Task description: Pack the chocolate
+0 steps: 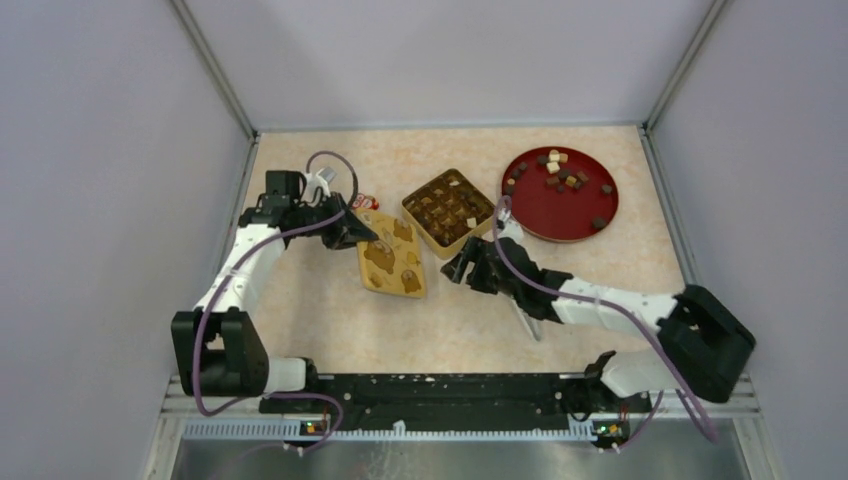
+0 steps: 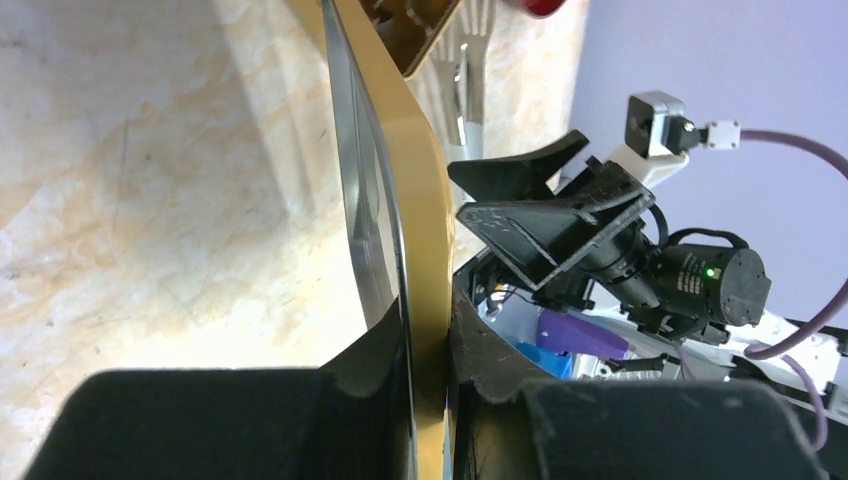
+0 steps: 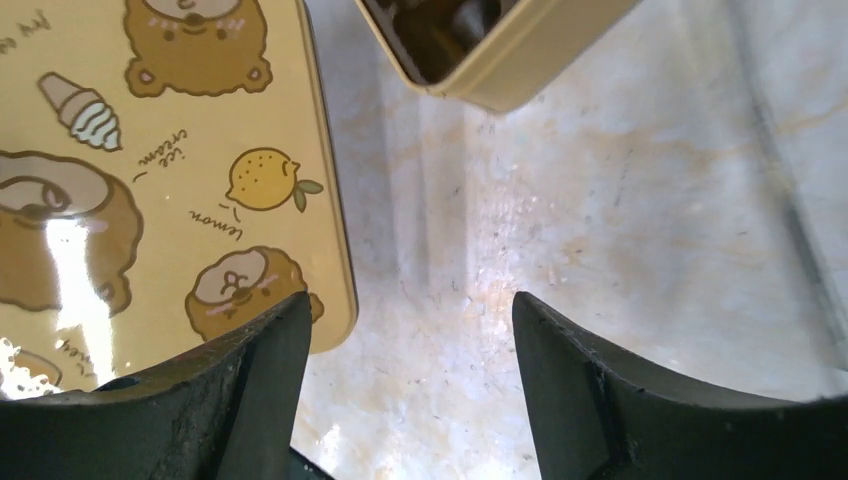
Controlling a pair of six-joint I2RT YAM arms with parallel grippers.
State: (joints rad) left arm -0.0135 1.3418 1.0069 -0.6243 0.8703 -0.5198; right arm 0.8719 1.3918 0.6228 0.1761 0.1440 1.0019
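Note:
My left gripper swings outward and to the right in the top view next, lays the lid atop the gold tin (image 1: 447, 207), then releases it, because the tin stands open.
Small dark and cream chocolate lumps (image 1: 556, 176) lie on a round red plate (image 1: 590, 228) at the back right. The square gold tin (image 1: 447, 207) in the middle holds a brown divided tray, mostly empty, with only a few lumps in it; its corner shows in the right wrist view (image 3: 520, 62). The yellow lid (image 1: 391, 262) with bear pictures lies left of the tin, also seen in the right wrist view (image 3: 150, 180). My left gripper (image 1: 352, 226) is shut on the lid's edge (image 2: 425, 250). My right gripper (image 1: 459, 264) is open and empty over bare table (image 3: 410, 320), between lid and tin.
A small red-and-white wrapped sweet (image 1: 366, 202) lies behind the left gripper. Metal tongs (image 1: 527, 320) lie on the table under the right arm. Purple walls close in the table on three sides.

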